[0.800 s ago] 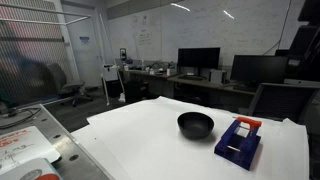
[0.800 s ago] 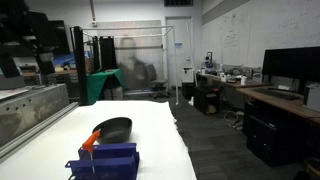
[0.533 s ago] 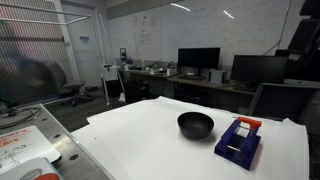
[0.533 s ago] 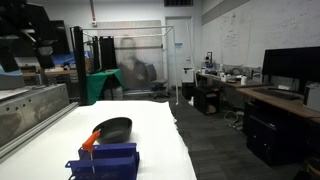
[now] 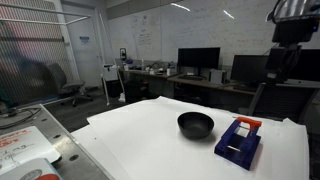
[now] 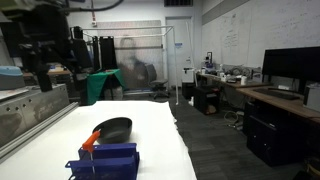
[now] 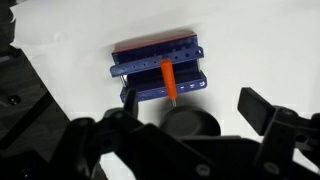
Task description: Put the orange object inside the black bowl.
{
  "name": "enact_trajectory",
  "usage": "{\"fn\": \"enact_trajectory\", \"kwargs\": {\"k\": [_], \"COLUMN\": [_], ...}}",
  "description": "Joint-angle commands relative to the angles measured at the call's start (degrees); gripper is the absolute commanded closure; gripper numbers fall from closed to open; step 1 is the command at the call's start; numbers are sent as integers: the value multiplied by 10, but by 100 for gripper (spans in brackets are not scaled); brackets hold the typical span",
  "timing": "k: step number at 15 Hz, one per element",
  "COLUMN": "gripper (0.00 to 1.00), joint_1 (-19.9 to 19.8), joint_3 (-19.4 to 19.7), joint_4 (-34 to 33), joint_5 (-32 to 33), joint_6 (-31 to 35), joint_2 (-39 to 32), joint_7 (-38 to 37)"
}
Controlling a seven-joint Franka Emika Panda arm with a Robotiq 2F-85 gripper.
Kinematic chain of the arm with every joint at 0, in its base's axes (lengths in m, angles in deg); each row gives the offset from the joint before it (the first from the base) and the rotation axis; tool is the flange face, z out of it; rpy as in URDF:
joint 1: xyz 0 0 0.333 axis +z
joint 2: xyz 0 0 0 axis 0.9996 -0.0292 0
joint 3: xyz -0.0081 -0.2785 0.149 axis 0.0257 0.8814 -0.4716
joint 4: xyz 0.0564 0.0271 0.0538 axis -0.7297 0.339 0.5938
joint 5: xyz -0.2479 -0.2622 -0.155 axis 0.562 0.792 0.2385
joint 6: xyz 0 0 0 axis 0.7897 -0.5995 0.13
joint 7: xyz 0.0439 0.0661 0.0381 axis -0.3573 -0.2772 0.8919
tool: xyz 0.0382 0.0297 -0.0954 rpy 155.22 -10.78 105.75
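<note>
The upper end of the orange object sticks up above the dark blue holder. My gripper should move down toward the dark blue holder (image 5: 238, 142) until its open fingers are on both sides of that upper end.
The orange object (image 7: 169, 83) is a small stick that leans on the dark blue holder (image 7: 160, 68), its lower end pointing toward the black bowl (image 7: 192, 126). In both exterior views the orange object (image 5: 246, 122) (image 6: 90, 141) sits at the holder (image 5: 238, 142) (image 6: 103, 160) next to the bowl (image 5: 195, 124) (image 6: 113, 128). My gripper (image 7: 190, 115) is open and empty. It hangs high above the table in both exterior views (image 5: 283, 62) (image 6: 47, 72), well above the bowl and the holder.
The bowl and holder stand on a white table (image 5: 140, 135) whose edges (image 6: 185, 140) are close by. A metal bench with clutter (image 5: 25, 140) stands beside the table. Desks with monitors (image 5: 200, 60) line the back wall.
My arm and gripper have moved into both exterior views and come lower, above the table. The bowl, holder and orange object have not moved.
</note>
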State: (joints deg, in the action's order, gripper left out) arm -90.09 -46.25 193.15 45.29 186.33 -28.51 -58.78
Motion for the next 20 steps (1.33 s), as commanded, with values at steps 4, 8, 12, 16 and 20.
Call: {"fn": "enact_trajectory", "kwargs": {"k": [4,8,12,16,20], "gripper": [0,0,0,0,0], "joint_1": [1,3,2,1,1], "joint_3": [55,55,57,59,58], "joint_4": [-73,-74,-71,-60,-57], "joint_5": [-6,-3,-10,-24,-28], "joint_6": [1,10,10,31,46], "joint_2": [-172,-224,-252,-263,-269], "joint_7": [92,105,118,133,142]}}
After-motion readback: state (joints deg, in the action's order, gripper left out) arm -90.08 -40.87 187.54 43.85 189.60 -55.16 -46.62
